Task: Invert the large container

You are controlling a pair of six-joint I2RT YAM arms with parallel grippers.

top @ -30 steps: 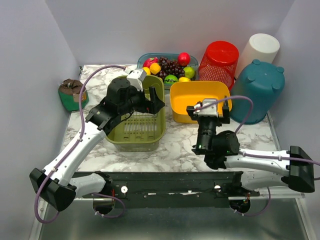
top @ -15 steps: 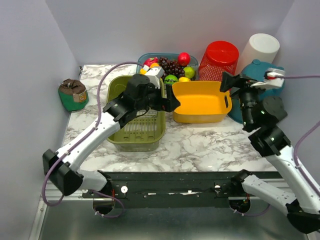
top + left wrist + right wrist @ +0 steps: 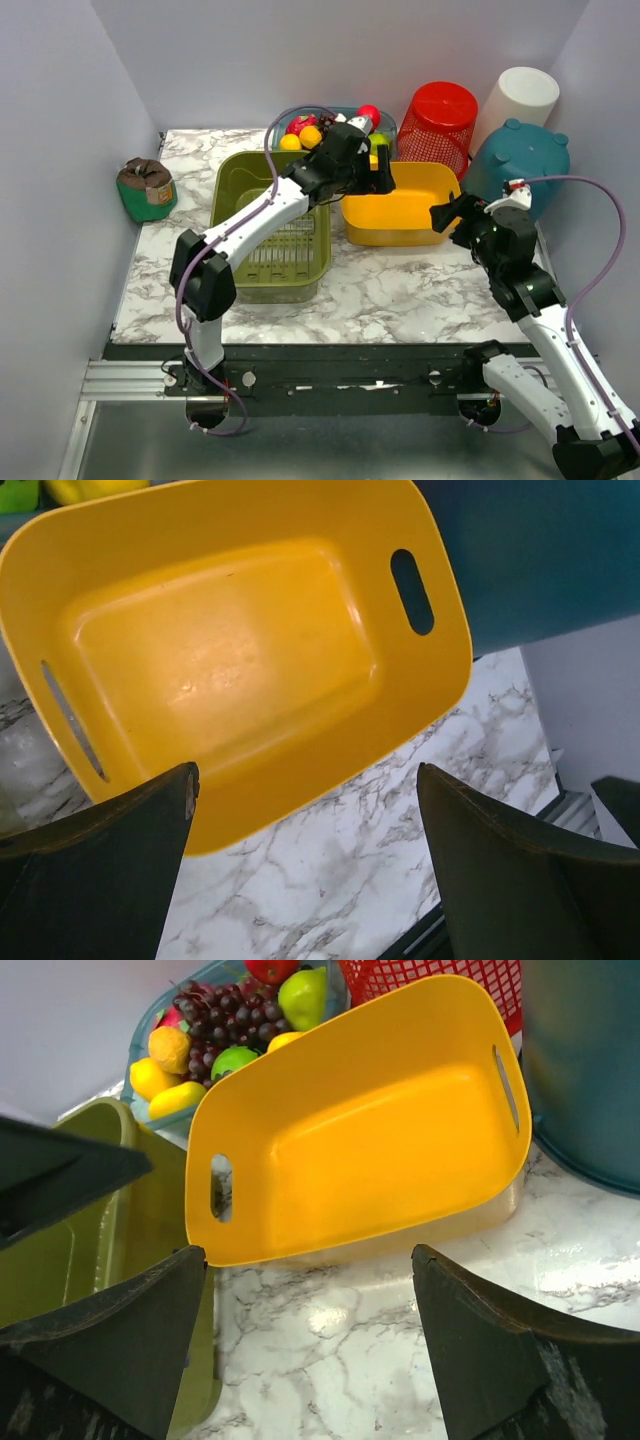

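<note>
The left gripper shifts to its left in the top view next and descends to the corner of the tub's rim by the fruit.
An empty yellow tub (image 3: 400, 205) with two slot handles stands upright at the back centre of the marble table. It also shows in the left wrist view (image 3: 230, 650) and the right wrist view (image 3: 370, 1120). My left gripper (image 3: 385, 170) is open and empty, reaching above the tub's far left rim; its view looks down over the tub's near rim (image 3: 307, 770). My right gripper (image 3: 440, 215) is open and empty, just off the tub's right end; its view faces the tub (image 3: 309, 1251). An olive green basket (image 3: 225, 190) stands upright left of the tub.
A blue tub of fruit (image 3: 290, 115) sits behind the basket. A red mesh basket (image 3: 440, 120), a white cylinder (image 3: 520, 95) and an upturned teal container (image 3: 520, 165) stand at the back right. A small green pot (image 3: 147, 188) sits at the left edge.
My left arm has stretched from over the green basket to the yellow tub's far rim. My right arm has swung from the table's middle front to the tub's right end.
</note>
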